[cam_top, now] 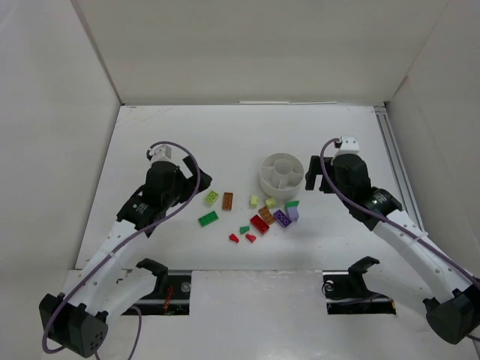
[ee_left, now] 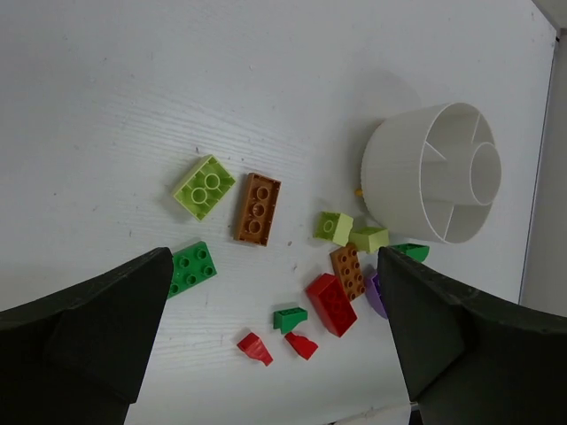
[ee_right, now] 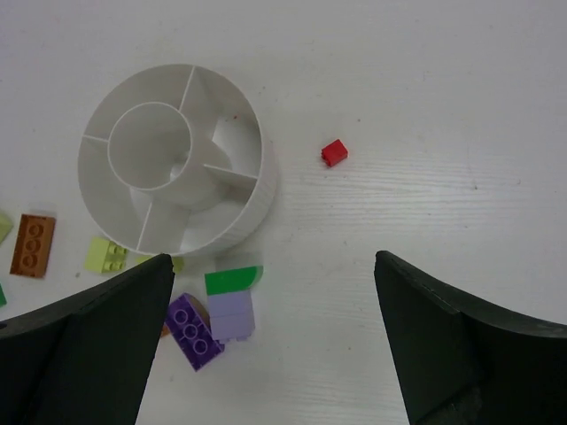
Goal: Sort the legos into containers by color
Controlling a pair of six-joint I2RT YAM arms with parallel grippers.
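The tiny red brick (ee_right: 334, 153) lies below the robot's right gripper on the table beside the tub, so the right gripper will next lower its open fingers around it.
The round white tub (cam_top: 282, 175) stands mid-table, and its compartments look empty in the right wrist view (ee_right: 259, 199). The legos lie scattered in front and to the left of it: a yellow-green brick (cam_top: 212, 198), an orange-brown brick (cam_top: 227, 200), a green plate (cam_top: 208, 218), a red brick (cam_top: 260, 223), two small red wedges (ee_left: 255, 347) and a purple brick (ee_right: 193, 331). A tiny red brick (ee_right: 334, 152) lies alone to the right of the tub. My left gripper (cam_top: 201, 180) is open and empty above the table left of the legos. My right gripper (cam_top: 312, 181) is open and empty just right of the tub.
White walls enclose the table at the back and on both sides. A metal rail (cam_top: 391, 150) runs along the right edge. The arm bases and their mounts (cam_top: 161, 281) sit at the near edge.
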